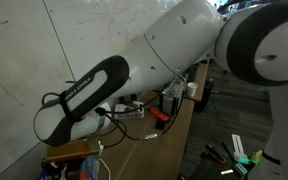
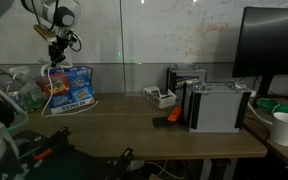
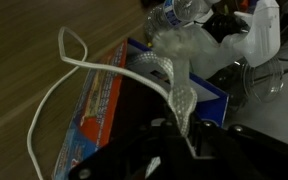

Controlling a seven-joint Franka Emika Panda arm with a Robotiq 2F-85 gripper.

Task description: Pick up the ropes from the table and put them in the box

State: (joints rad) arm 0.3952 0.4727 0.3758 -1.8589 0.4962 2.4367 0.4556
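My gripper eases away from the plastic bottles over the box's opening (image 2: 71,69) (image 3: 136,106) below it next and lets go of the white rope, since the rope belongs in the box.
The blue box (image 2: 70,88) with orange and white flaps stands at the far end of the light wood table (image 2: 134,122). My gripper (image 2: 56,46) hangs just above it, shut on the white rope (image 2: 51,70), which dangles toward the box. In the wrist view the gripper (image 3: 184,135) pinches the rope (image 3: 179,100). One thin loop trails over the box's orange flap (image 3: 102,100) and out onto the table (image 3: 34,50). In an exterior view the arm's body (image 1: 184,50) partly hides the box and gripper.
Grey-white boxy devices (image 2: 219,105) and a smaller tray (image 2: 159,97) stand on the table, with an orange-black tool (image 2: 167,118) in front. A monitor (image 2: 274,45) and white cup (image 2: 286,127) are at one end. Plastic bottles (image 3: 184,15) crowd beside the box.
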